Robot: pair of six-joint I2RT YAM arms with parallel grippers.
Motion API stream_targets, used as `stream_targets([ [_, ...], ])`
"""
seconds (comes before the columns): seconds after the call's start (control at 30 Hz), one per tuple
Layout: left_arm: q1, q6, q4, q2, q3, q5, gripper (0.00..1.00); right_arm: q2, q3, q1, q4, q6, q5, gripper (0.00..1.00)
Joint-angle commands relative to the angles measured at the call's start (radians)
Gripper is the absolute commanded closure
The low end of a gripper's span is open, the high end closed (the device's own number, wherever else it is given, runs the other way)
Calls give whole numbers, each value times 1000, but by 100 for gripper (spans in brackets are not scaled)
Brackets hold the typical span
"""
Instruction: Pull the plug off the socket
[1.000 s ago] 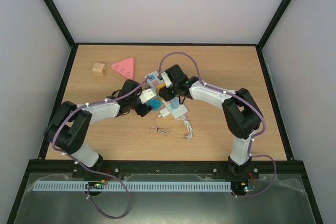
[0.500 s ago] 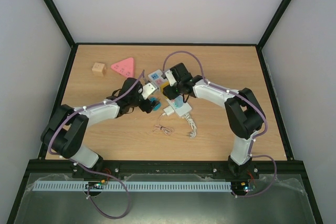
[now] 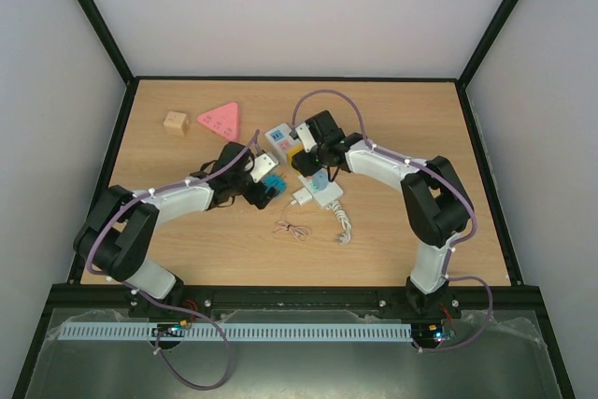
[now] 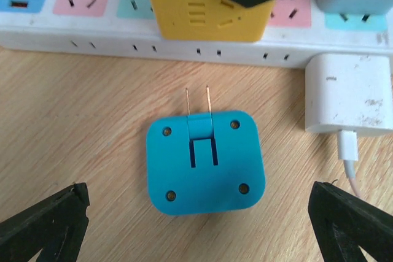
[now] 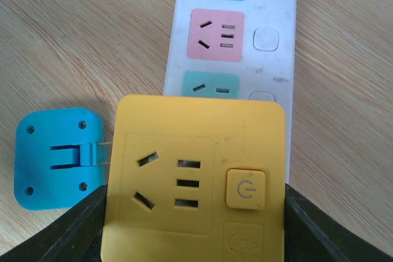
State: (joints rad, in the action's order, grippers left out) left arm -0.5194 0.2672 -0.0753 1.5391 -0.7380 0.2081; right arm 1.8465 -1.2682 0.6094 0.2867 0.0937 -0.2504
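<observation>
The blue plug's body (image 3: 275,183) is below the open fingers of my left gripper, so I will move that gripper down and a little toward the white power strip (image 3: 324,195) next, around the plug's body, and close it.
The white power strip (image 3: 324,195) lies slanted at mid-table, also in the left wrist view (image 4: 92,32) and right wrist view (image 5: 270,4). The small white charger (image 4: 348,99) lies against its near side (image 3: 299,200), its thin pinkish cable (image 3: 291,230) bundled on the wood. A blue plug (image 4: 206,162) lies flat on the table, prongs pointing at the strip, clear of it. My left gripper (image 4: 198,197) is open, its fingers wide either side of the blue plug. My right gripper (image 5: 195,225) is shut on a yellow adapter (image 5: 193,173) that sits on the strip.
A pink triangle (image 3: 219,120) and a wooden cube (image 3: 175,122) lie at the back left. The strip's thick white curled cord (image 3: 343,226) trails toward the front. Black frame rails edge the wooden table (image 3: 420,231).
The blue plug has come away from the strip and now lies on the table. The strip has shifted slightly back and right with the right gripper. The left gripper has drawn back a little.
</observation>
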Motion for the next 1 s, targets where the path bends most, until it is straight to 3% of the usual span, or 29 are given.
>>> stream_targets([
  [0.0, -13, 32, 68, 40, -43, -21, 1, -8, 17, -18, 89, 18, 37, 78],
  [0.73, -34, -3, 164, 214, -184, -72, 1, -56, -15, -29, 95, -26, -26, 41],
  [0.97, -37, -17, 179, 242, -194, -138, 7, -73, -21, -38, 92, -38, -46, 29],
])
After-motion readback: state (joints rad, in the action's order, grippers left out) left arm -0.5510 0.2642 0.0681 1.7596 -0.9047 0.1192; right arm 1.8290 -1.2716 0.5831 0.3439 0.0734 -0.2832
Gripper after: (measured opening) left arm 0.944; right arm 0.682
